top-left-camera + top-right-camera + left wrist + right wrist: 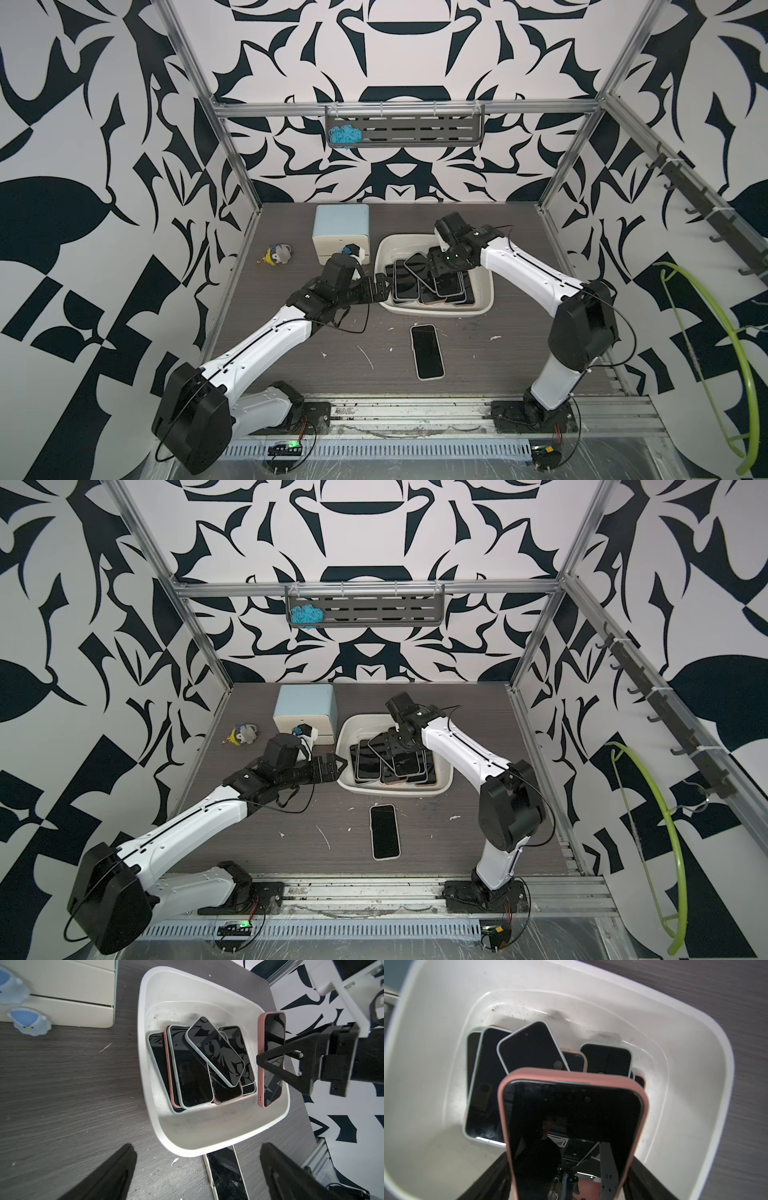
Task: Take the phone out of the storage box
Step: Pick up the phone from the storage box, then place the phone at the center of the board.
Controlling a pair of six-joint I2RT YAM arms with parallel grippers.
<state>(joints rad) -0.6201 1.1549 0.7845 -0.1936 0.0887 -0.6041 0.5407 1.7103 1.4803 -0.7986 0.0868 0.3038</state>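
I need to move the pink-cased phone in my right gripper back past the box's near rim and down next. I should let go of it on clear table space beside the white-cased phone.
The storage box [387, 249] [348, 733], a cream-white tub, sits mid-table with several dark-screened phones [193, 1064] [529, 1047] piled inside. My right gripper [442, 270] [571, 1167] is over the box, shut across the width of a pink-cased phone [272, 1028] [571, 1122]. That phone hangs above the pile on the box's right side, and one of the gripper's black fingers [295, 1064] crosses its screen. My left gripper [380, 286] [336, 766] [197, 1159] stands open and empty just outside the box's left rim [145, 1012].
A white-cased phone [427, 351] [385, 831] [226, 1174] lies screen-up on the table in front of the box. A blue-topped drawer unit [341, 232] stands behind and left of it, with a small plush toy [277, 255] farther left. A green hoop [706, 353] hangs outside the right frame.
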